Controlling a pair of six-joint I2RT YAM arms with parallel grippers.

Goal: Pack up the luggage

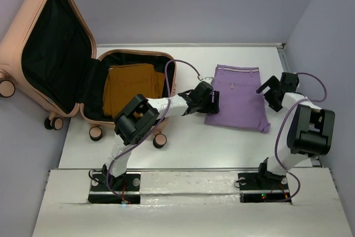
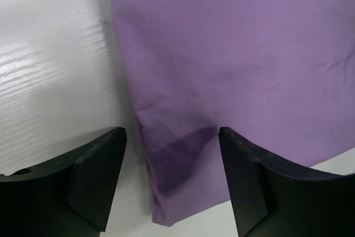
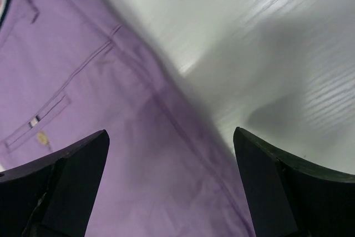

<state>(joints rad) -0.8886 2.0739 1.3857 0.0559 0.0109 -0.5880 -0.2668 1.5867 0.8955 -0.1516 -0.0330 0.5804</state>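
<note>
My right gripper moves down across to the shorts' stitched side edge (image 1: 262,94) (image 3: 151,80) next and closes, since the shorts' edge lies below it and to its left in the top view.
The peach-pink luggage (image 1: 33,20) lies open at the far left, lid raised, black lining showing. A folded mustard-orange garment (image 1: 130,87) lies in its base. Folded purple shorts (image 1: 238,95) lie flat on the white table to its right. My left gripper (image 1: 209,102) is open over the shorts' left edge; in the left wrist view the purple cloth (image 2: 222,70) lies between the spread fingers (image 2: 94,170). My right gripper (image 1: 268,91) is open over the shorts' right edge; in the right wrist view the shorts' side edge lies between the fingers (image 3: 277,187).
The luggage's caster wheels (image 1: 95,132) rest on the table near the left arm's base. Purple-grey walls close in the table at the back and both sides. A white board (image 1: 188,198) carries both arm bases at the near edge.
</note>
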